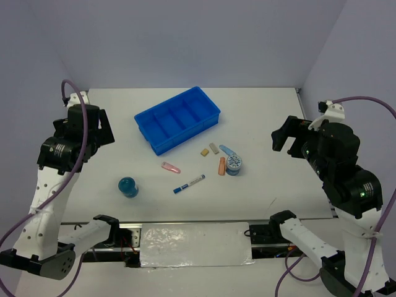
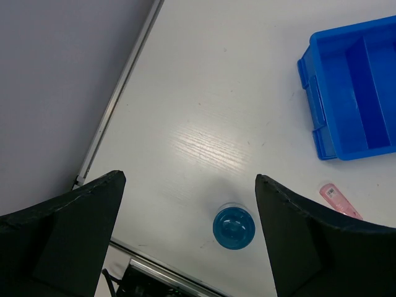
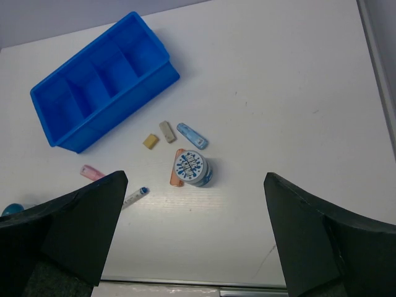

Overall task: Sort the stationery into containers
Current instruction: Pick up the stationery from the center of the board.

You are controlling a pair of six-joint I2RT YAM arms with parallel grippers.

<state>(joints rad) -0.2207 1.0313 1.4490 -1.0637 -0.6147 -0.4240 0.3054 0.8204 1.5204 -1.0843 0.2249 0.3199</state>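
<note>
My right gripper needs to move across and down around the patterned jar's round top (image 1: 234,161) (image 3: 189,165) next, since the jar stands below it and to its left in the top view.
The blue four-compartment tray (image 1: 177,119) stands at the table's middle back, empty; it also shows in the left wrist view (image 2: 352,93) and the right wrist view (image 3: 102,83). In front of it lie a tan piece (image 1: 204,151), a grey piece (image 1: 214,148), a light-blue piece (image 1: 227,150), an orange piece (image 1: 221,166), the patterned jar (image 1: 234,164), a pink piece (image 1: 170,167) and the marker (image 1: 189,184). The teal blob (image 1: 128,186) sits at front left. My left gripper (image 1: 99,127) is open, high above the blob (image 2: 234,227). My right gripper (image 1: 286,135) is open, high above the jar (image 3: 192,168).
A grey wall (image 1: 185,37) closes the back and the left side. The table's near edge has a metal rail (image 1: 185,238) between the arm bases. A purple cable (image 1: 362,102) loops over each arm.
</note>
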